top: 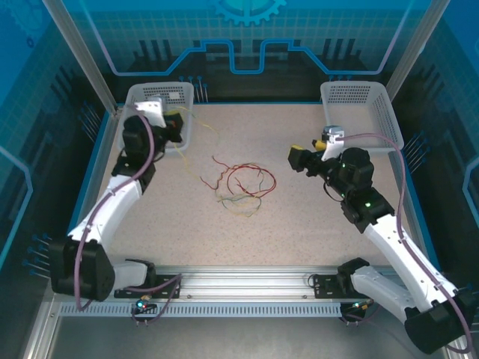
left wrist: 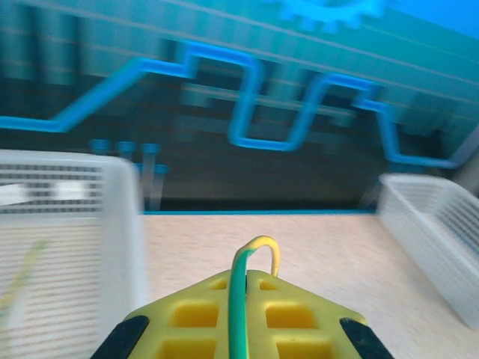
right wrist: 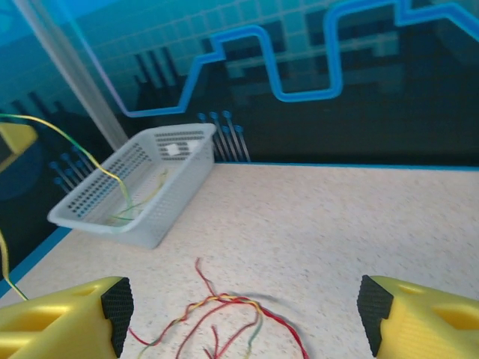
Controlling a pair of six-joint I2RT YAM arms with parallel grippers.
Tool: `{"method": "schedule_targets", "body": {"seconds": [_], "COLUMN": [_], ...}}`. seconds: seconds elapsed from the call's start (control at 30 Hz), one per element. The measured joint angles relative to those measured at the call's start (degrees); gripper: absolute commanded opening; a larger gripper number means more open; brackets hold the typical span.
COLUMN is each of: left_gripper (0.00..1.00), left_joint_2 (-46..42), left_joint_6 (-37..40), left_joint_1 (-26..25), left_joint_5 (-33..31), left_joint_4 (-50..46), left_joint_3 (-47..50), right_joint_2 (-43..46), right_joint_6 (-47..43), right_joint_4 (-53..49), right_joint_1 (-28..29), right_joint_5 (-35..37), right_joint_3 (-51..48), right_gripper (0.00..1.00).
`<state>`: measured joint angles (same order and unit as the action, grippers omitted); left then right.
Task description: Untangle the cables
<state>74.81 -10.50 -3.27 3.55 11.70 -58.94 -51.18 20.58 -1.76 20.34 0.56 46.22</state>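
Observation:
The yellow-green cable goes outward in my left gripper next, over the inside of the white basket (top: 154, 96) (left wrist: 54, 258), for release there, because yellow-green wires already lie inside.
A tangle of red and pale yellow-green cables (top: 239, 183) lies in the middle of the table. My left gripper (top: 174, 123) hovers at the near right corner of the left basket (top: 135, 96). Its yellow jaws are shut on one green-yellow cable (left wrist: 241, 299) that loops over the fingertips, with the left gripper (left wrist: 247, 278) above the table. My right gripper (top: 299, 158) is to the right of the tangle, pointing at it. In the right wrist view the right gripper (right wrist: 243, 314) stands wide open with nothing between its pads, and the cables (right wrist: 224, 310) lie below.
A white perforated basket (right wrist: 142, 187) at the back left holds a few yellow-green wires. A second white basket (top: 359, 112) stands at the back right. The table (top: 299, 224) is bounded by blue-lit walls.

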Motion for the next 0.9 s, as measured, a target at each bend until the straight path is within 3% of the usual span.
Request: {"method": "schedule_targets", "body": {"seconds": [0.23, 0.47, 0.83, 0.9], "left_gripper": [0.0, 0.0, 0.03, 0.12], "left_joint_2": [22.4, 42.6, 56.4, 57.5], "left_joint_6": [-3.2, -4.6, -4.7, -4.9], "left_joint_1": [10.4, 14.3, 14.3, 14.3], "left_joint_5": [-4.7, -5.1, -2.2, -1.7], "left_joint_4": [-15.6, -27.3, -30.6, -30.7], "left_joint_3": [-28.8, -52.6, -62.9, -62.9], "right_joint_2": [-0.6, -0.5, -0.4, -0.1], "right_joint_6": [1.4, 2.4, 2.3, 2.2], "right_joint_4": [-2.1, -1.7, -1.7, -1.9], "right_joint_1": [-1.1, -1.3, -1.4, -1.4], "right_joint_5": [0.8, 1.2, 1.3, 1.5], "right_joint_3": [-2.5, -3.4, -3.5, -3.5], "right_gripper": [0.82, 0.82, 0.82, 0.82]}}
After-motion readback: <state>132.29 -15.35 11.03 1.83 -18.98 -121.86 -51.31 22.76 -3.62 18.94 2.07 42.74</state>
